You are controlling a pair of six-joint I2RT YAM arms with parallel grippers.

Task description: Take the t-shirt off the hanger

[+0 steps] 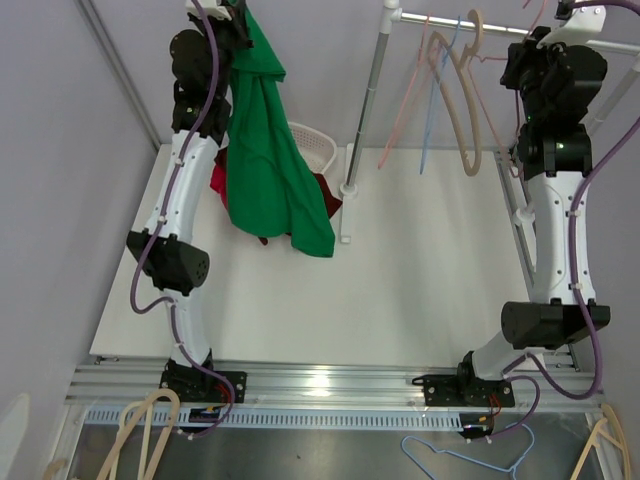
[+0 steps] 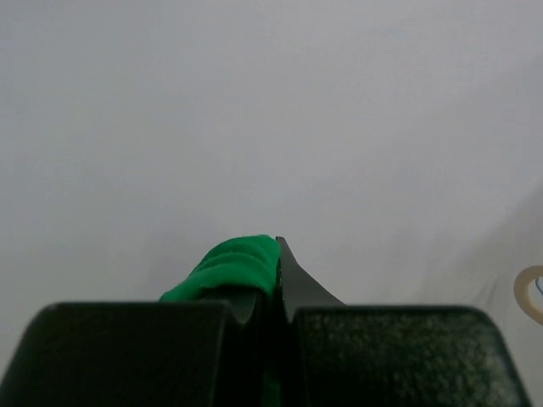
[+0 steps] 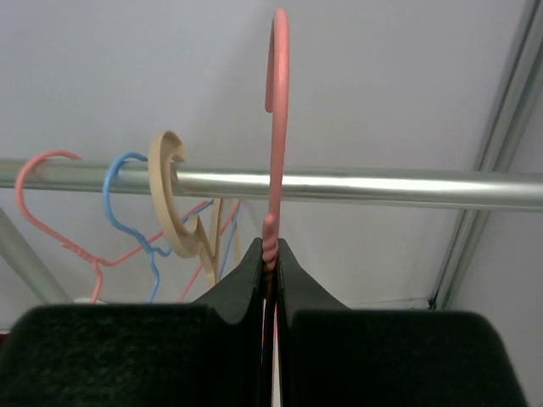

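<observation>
My right gripper should next move away from my base to the bar, toward the beige hanger, and then lower the pink hanger.
The green t-shirt hangs from my left gripper, held high at the back left with its lower end resting on the table. In the left wrist view the gripper is shut on a fold of the green t-shirt. My right gripper is up at the back right by the rail. In the right wrist view it is shut on the twisted neck of a bare pink hanger. The hanger's hook rises past the rail. No cloth is on that hanger.
A pink, a blue and a beige hanger hang on the rail. The rack's pole stands mid-table. A white basket and red cloth sit behind the t-shirt. Spare hangers lie below the near edge.
</observation>
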